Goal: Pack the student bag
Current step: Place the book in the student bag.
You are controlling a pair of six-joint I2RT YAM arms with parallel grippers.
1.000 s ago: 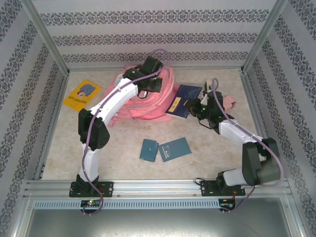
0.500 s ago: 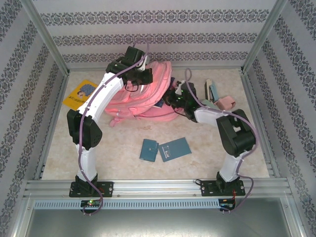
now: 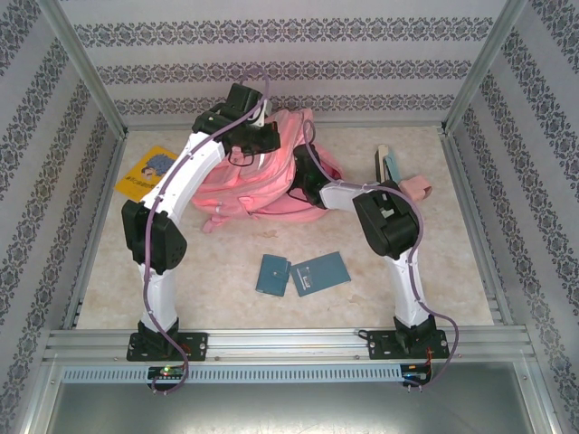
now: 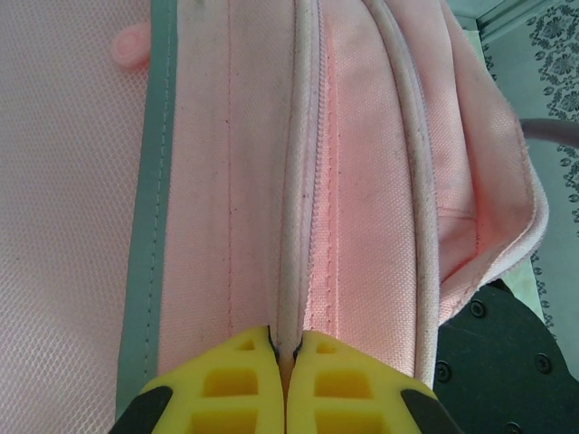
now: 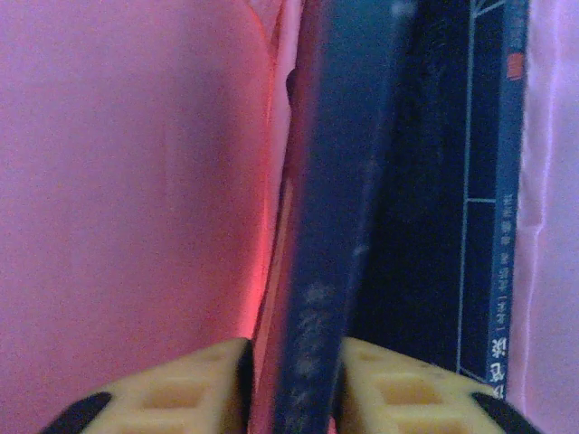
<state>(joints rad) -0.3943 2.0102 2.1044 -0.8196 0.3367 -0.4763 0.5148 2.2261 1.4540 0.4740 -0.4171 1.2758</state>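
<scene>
I will next lower the bag's pale piped edge with my left gripper down toward the bag's opening and release it, since the dark blue book stands inside.
The student bag (image 3: 271,176), big and pink, lies at the back middle of the table with its mouth held up. My left gripper (image 3: 256,145) is shut on the bag's pale piped edge beside the zip (image 4: 286,339). My right gripper (image 3: 300,183) reaches into the bag's mouth from the right. In the right wrist view its jaws (image 5: 294,348) stand apart on either side of a dark blue book (image 5: 335,226) set on edge, with a thin gap at the left finger. Pink lining surrounds it, and another dark blue cover (image 5: 493,181) lies to the right.
A yellow book (image 3: 150,173) lies at the back left. Two teal booklets (image 3: 272,274) (image 3: 320,272) lie in the middle front. A teal case (image 3: 387,165) and a small pink box (image 3: 415,188) stand at the back right. Metal frame posts border the table.
The left gripper lifted the bag's edge up and back. The right arm swung left and carried the blue book into the bag, and its jaws have since widened.
</scene>
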